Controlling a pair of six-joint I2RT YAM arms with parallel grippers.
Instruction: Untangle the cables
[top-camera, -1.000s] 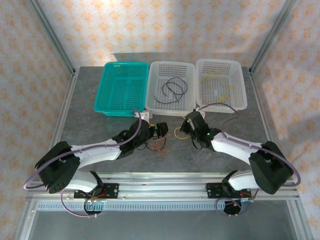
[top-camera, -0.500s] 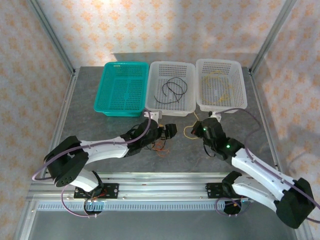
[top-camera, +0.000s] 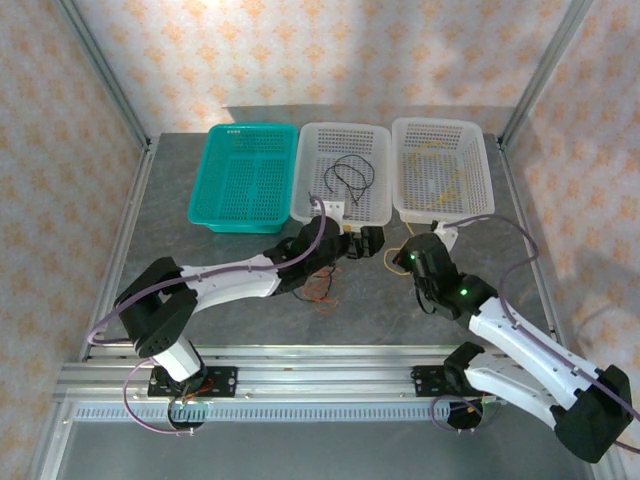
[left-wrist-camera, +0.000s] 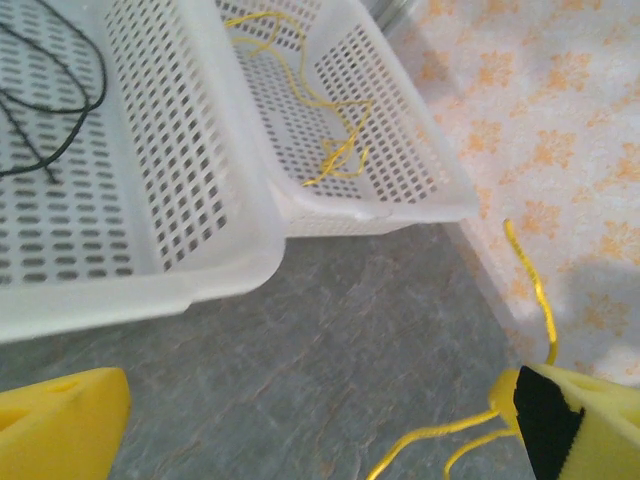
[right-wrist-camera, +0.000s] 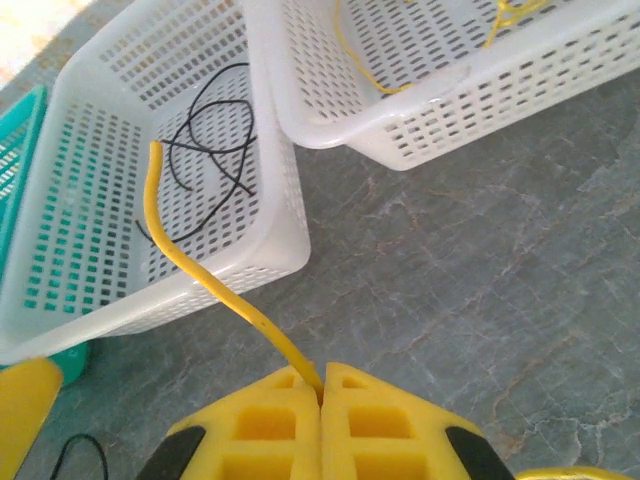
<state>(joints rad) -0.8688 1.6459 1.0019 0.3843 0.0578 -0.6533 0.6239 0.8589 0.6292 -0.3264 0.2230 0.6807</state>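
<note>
The white basket holding yellow cable (top-camera: 441, 172) is outward of my right gripper. My right gripper will next carry the cable outward and let it go over that basket.
A yellow cable (right-wrist-camera: 200, 268) is pinched in my right gripper (right-wrist-camera: 322, 385) (top-camera: 398, 262), which is shut on it just in front of the white baskets. The cable's free end rises from the jaws. My left gripper (left-wrist-camera: 315, 410) is open, close to the left of the right one (top-camera: 368, 240). The same yellow cable (left-wrist-camera: 432, 436) runs past its right finger (left-wrist-camera: 570, 420) and nothing lies between the fingers. An orange-brown cable (top-camera: 318, 290) with a black strand lies on the table under the left arm. A black cable (top-camera: 350, 176) lies in the middle basket and a yellow one (top-camera: 440, 180) in the right basket.
Three baskets stand in a row at the back: teal (top-camera: 215, 205), middle white (top-camera: 300, 200) and right white (top-camera: 485, 190). Grey table (top-camera: 200, 250) stretches in front of them. The frame's metal posts stand at the back corners, and a rail runs along the near edge.
My left arm has stretched further right and back, and its jaws have opened wider. My right gripper has drawn the yellow cable to the right, away from the orange-brown one.
</note>
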